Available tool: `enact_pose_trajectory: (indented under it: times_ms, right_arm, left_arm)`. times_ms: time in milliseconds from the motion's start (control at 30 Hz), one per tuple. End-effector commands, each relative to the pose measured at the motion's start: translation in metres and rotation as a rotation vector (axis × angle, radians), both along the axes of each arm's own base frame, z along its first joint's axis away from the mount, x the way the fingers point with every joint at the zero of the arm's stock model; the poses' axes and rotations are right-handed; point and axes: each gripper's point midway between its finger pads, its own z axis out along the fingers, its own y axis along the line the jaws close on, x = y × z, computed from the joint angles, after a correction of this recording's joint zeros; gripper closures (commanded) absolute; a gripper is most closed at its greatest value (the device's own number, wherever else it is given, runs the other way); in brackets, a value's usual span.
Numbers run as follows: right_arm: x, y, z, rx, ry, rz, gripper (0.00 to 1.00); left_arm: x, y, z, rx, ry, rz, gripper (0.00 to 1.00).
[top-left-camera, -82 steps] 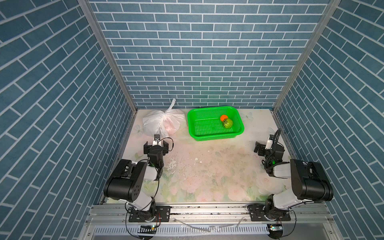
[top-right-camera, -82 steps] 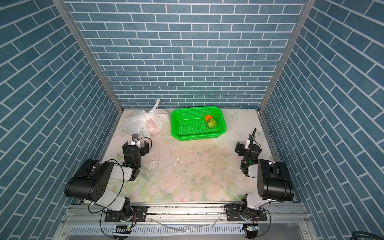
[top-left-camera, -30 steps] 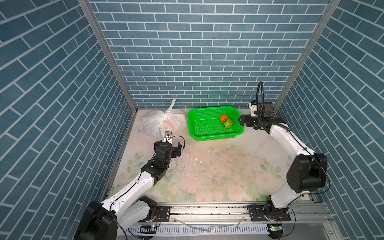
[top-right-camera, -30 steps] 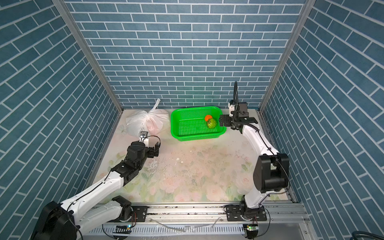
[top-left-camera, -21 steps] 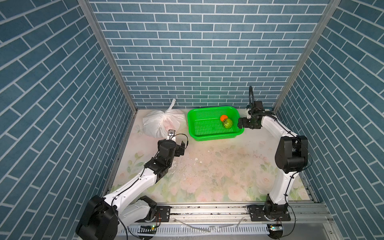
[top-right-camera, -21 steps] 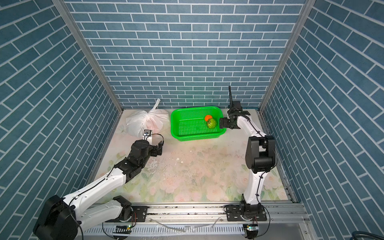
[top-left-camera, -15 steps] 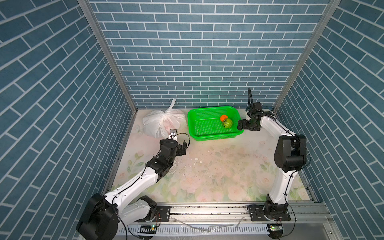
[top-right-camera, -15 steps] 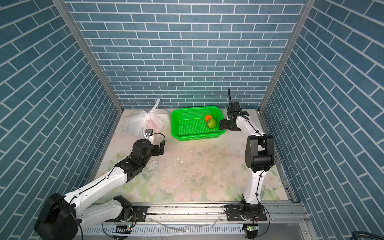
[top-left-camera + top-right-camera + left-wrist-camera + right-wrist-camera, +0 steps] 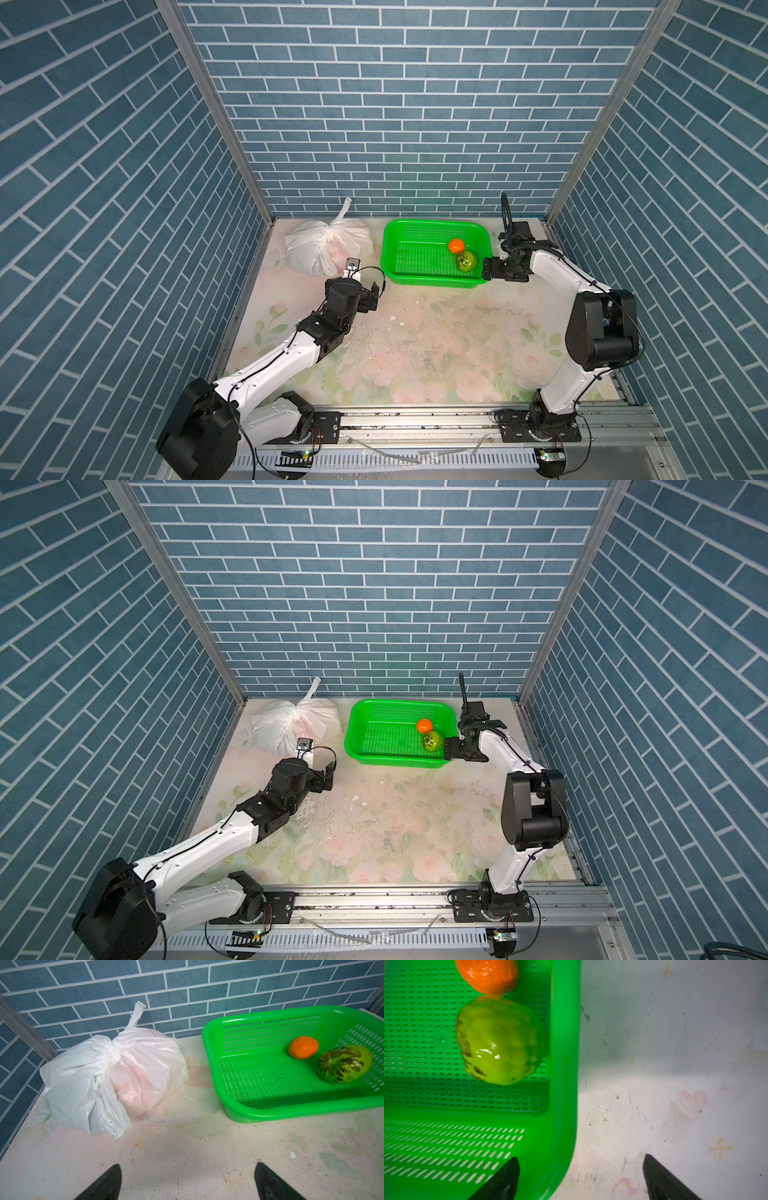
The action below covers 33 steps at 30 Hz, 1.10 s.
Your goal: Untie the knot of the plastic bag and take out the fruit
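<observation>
The basket's near long rim (image 9: pixel 430 281) is between my right gripper and the bag (image 9: pixel 326 249), so my right gripper next needs to swing toward the bag, turning to close on that rim.
The white plastic bag (image 9: pixel 326 249) (image 9: pixel 291 727) (image 9: pixel 83 1084) lies tied at the back left of the table. Its knot (image 9: pixel 331 227) (image 9: pixel 113 1052) sits on top, with one tail sticking up. The fruit is hidden inside; only a pink tint shows through the film. My left gripper (image 9: pixel 373 294) (image 9: pixel 329 776) (image 9: pixel 188 1167) is open over bare table, short of the bag. My right gripper (image 9: pixel 486 269) (image 9: pixel 449 748) (image 9: pixel 580 1159) is open astride the green basket's right rim, one finger inside and one outside.
The green basket (image 9: pixel 432 283) (image 9: pixel 395 763) (image 9: pixel 291 1110) (image 9: pixel 562 1064) stands right of the bag. It holds a small orange piece (image 9: pixel 456 245) (image 9: pixel 303 1047) (image 9: pixel 488 974) and a speckled yellow-green ball (image 9: pixel 466 261) (image 9: pixel 345 1064) (image 9: pixel 500 1043). A clear plastic piece (image 9: pixel 172 1118) lies between bag and basket.
Both arms have unfolded from rest. The left one reached toward the bag. The right one swung to the basket's right end and came down over its rim.
</observation>
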Motion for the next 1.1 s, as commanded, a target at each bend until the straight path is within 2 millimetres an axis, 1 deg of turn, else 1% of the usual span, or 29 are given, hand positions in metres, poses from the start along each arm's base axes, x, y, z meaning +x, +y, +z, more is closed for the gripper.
enact_pose_trajectory:
  times_ms: [0, 67, 133, 200, 233, 333, 433, 533, 567, 667, 733, 833, 933, 1000, 1067]
  right_arm:
    - [-0.043, 0.003, -0.009, 0.026, 0.088, -0.016, 0.10]
    - [-0.063, 0.007, -0.016, 0.029, 0.121, -0.007, 0.11]
    - [-0.080, 0.013, -0.018, 0.044, 0.138, 0.007, 0.12]
    - [-0.094, 0.026, -0.008, 0.075, 0.131, 0.054, 0.12]
    - [-0.098, 0.033, 0.002, 0.082, 0.109, 0.085, 0.12]
    - [-0.101, 0.056, 0.034, 0.122, 0.027, 0.225, 0.10]
    - [-0.095, 0.082, 0.061, 0.160, -0.033, 0.380, 0.09]
    - [-0.088, 0.106, 0.069, 0.143, -0.046, 0.535, 0.08]
    - [-0.085, 0.113, 0.069, 0.129, -0.049, 0.578, 0.08]
    - [-0.077, 0.136, 0.060, 0.094, -0.035, 0.677, 0.09]
    - [-0.071, 0.153, 0.050, 0.075, -0.037, 0.730, 0.09]
    - [-0.061, 0.173, 0.035, 0.040, -0.060, 0.766, 0.10]
    - [-0.055, 0.183, 0.017, -0.006, -0.059, 0.783, 0.13]
    - [-0.050, 0.186, 0.005, -0.044, -0.051, 0.782, 0.16]
    - [-0.048, 0.188, -0.006, -0.065, -0.033, 0.780, 0.21]
  left_arm:
    - [0.000, -0.001, 0.005, -0.005, -0.006, 0.009, 0.00]
    - [-0.002, 0.001, 0.003, -0.007, -0.001, 0.014, 0.00]
    - [-0.005, 0.002, 0.002, -0.013, -0.002, 0.017, 0.00]
    - [-0.008, 0.004, 0.001, -0.016, -0.001, 0.022, 0.00]
    - [-0.010, 0.006, 0.001, -0.017, 0.000, 0.026, 0.00]
    - [-0.016, 0.010, -0.003, -0.015, 0.014, 0.029, 0.00]
    - [-0.022, 0.014, -0.006, -0.026, 0.024, 0.038, 0.00]
    - [-0.028, 0.019, -0.009, -0.044, 0.034, 0.054, 0.00]
    - [-0.030, 0.020, -0.010, -0.050, 0.037, 0.060, 0.00]
    - [-0.036, 0.025, -0.012, -0.068, 0.042, 0.074, 0.00]
    - [-0.040, 0.028, -0.012, -0.074, 0.043, 0.080, 0.00]
    - [-0.043, 0.031, -0.014, -0.075, 0.048, 0.085, 0.00]
    - [-0.045, 0.033, -0.018, -0.067, 0.059, 0.088, 0.00]
    - [-0.046, 0.034, -0.018, -0.064, 0.061, 0.090, 0.00]
    - [-0.045, 0.033, -0.019, -0.064, 0.062, 0.088, 0.00]
